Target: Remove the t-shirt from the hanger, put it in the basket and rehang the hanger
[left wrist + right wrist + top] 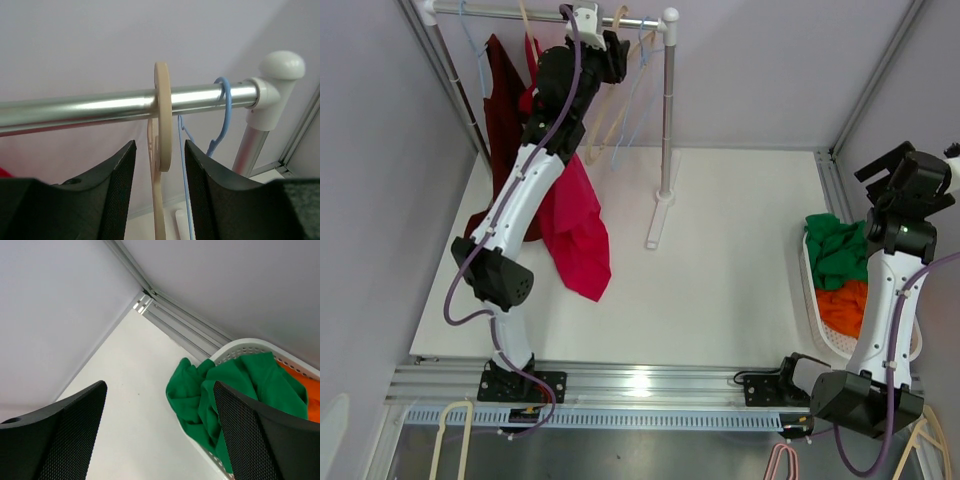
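My left gripper moves off the bare hanger to the bright red shirt's hanger neck [527, 24] next, since that hangs to its left in the top view.
A cream hanger [162, 115] hangs bare by its hook on the silver rail [90, 111]. My left gripper [160, 150] is open around its neck, with a gap on each side. From above, that gripper [613, 48] is up at the rail. A green t-shirt [235, 395] lies crumpled in the white basket [245, 346], spilling over its rim. High above the shirt, my right gripper [160, 390] is open and holds nothing. In the top view it [895, 168] hovers over the basket's far end.
A bright red shirt [578, 225] and a dark red one [503, 100] hang at the rail's left. A blue hanger [226, 112] sits near the rail's end post [667, 110]. Orange cloth [845, 305] lies beside the green shirt in the basket. Loose hangers [450, 440] lie below the table edge.
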You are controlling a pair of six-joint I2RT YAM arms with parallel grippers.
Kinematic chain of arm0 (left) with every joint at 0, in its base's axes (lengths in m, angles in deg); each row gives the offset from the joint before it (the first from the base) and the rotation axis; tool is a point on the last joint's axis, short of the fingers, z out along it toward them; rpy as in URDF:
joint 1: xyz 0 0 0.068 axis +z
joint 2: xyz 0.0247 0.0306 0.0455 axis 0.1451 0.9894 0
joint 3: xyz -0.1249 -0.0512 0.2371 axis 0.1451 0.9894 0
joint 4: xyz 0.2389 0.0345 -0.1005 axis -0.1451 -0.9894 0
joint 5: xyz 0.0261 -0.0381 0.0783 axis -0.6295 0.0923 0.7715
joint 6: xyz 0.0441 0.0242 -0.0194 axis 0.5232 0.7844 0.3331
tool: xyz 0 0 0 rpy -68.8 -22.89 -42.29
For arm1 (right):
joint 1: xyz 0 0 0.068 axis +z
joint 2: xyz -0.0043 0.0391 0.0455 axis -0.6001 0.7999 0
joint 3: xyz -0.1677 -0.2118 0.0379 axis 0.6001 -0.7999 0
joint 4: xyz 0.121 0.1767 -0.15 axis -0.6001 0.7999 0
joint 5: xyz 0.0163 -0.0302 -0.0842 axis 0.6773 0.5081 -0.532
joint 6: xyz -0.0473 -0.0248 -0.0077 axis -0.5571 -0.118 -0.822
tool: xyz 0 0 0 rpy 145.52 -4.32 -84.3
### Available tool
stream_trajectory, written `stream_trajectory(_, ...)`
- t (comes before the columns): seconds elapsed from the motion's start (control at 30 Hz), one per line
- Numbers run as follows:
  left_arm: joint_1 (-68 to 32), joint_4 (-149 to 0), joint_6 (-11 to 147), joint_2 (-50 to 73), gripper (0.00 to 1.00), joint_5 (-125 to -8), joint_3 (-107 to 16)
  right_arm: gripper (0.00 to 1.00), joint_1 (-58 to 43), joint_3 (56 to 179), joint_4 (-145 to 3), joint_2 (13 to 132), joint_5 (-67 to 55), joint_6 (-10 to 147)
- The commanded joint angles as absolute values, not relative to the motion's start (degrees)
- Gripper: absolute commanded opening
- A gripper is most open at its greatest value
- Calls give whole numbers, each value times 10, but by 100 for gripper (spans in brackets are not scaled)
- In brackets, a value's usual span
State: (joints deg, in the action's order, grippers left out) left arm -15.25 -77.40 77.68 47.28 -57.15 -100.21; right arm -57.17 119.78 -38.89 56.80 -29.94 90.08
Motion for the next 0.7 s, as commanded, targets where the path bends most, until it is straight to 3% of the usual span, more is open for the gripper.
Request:
stream_trajectory(0.0,-148,-763,766,400,48,-577,-1009,91,-566,1216,-382,570,-293,893)
stream_trajectory(0.37,-157,-783,766,268,49,-497,-895,94,-517,1219,-386,571,-269,888)
stream_trajectory(0.53,-156,-817,792,264,49,-424,-914,94,-511,1217,-385,566,-256,893)
stream_trajectory(0.67,-152,-884,786,302,47,-298,-992,95,-509,1215,-386,563,-246,895)
